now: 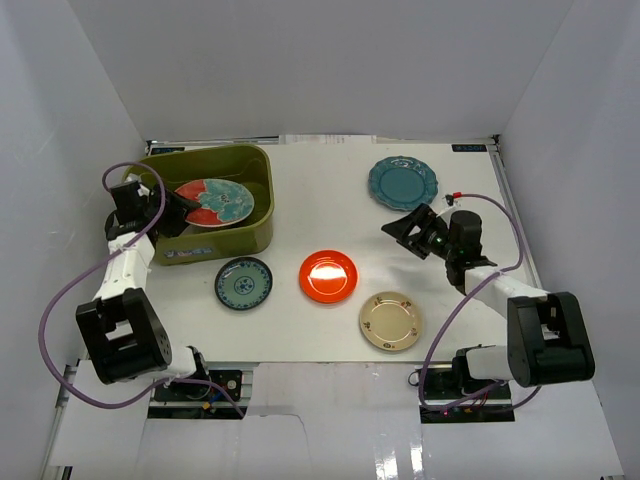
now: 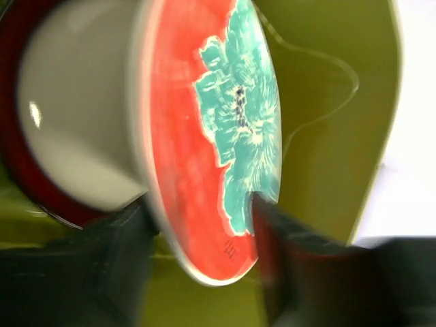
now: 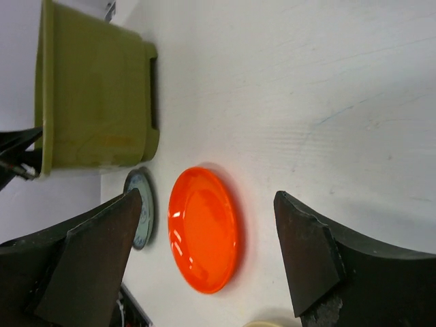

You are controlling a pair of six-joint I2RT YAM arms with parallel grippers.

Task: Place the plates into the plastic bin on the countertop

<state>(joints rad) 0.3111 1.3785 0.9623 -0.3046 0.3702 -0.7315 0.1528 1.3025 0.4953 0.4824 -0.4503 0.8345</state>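
The scalloped teal plate is outside the bin point(image 1: 255, 175). My right gripper needs to go down next and to the right in the top view, onto that plate's near rim.
My left gripper point(image 1: 183, 212) point(image 2: 204, 272) is letting go of the rim of the red plate with the teal flower point(image 1: 215, 202) point(image 2: 197, 136), which is tilted over the olive-green plastic bin point(image 1: 255, 175) point(image 2: 327, 136). The dark-red-rimmed beige plate point(image 2: 68, 122) lies in the bin behind it. My right gripper point(image 1: 405, 232) point(image 3: 208, 204) is open and empty above the countertop point(image 1: 320, 180), facing the glossy orange-red plate point(image 1: 328, 276) point(image 3: 204, 231). The scalloped teal plate point(image 1: 402, 182), the cream-gold plate point(image 1: 390, 320) and the small teal patterned plate point(image 1: 244, 283) point(image 3: 141, 208) lie on the countertop. The grey deer plate is hidden.
White walls enclose the countertop on the left, back and right. The bin point(image 3: 95, 95) stands at the back left, near the left wall. Purple cables loop from both arm bases at the near edge.
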